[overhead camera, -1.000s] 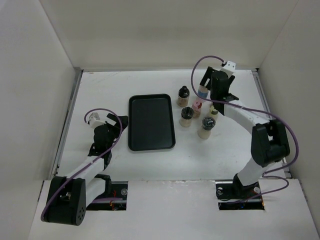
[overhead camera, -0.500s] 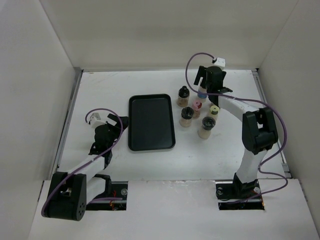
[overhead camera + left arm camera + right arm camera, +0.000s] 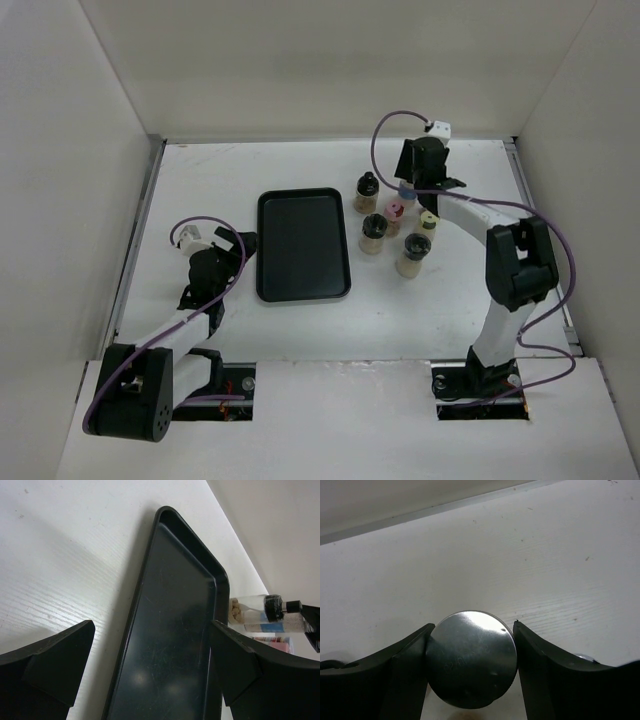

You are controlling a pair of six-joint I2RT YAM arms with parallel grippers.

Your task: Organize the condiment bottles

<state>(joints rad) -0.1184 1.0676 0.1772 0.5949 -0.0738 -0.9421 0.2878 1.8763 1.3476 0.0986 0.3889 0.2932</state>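
My right gripper moves up, to the left in the top view, then down, and releases the tall bottle in the tray's far cluster-side corner [image 3: 323,210] next, since that corner's empty.
Several condiment bottles stand in a cluster right of the black tray [image 3: 302,245]: a black-capped one [image 3: 366,190], a pink-capped one [image 3: 394,215], another dark-capped one [image 3: 372,232], a yellow-green-capped one [image 3: 428,222] and a larger one [image 3: 413,253]. At the back of the cluster is the tall bottle with a blue band [image 3: 405,189], and my right gripper [image 3: 414,172] comes down over it. In the right wrist view its shiny round cap [image 3: 470,657] fills the gap, both fingers pressed on its sides. My left gripper [image 3: 150,665] hangs open over the tray's [image 3: 170,645] near left edge, holding nothing.
White walls enclose the table on three sides. A metal strip [image 3: 445,507] runs along the back wall just beyond the tall bottle. The left wrist view shows a black-capped bottle [image 3: 250,611] past the tray's far rim.
The right arm swung left and lowered onto the tall blue-band bottle. Its fingers closed in against the cap. The left arm has barely moved.
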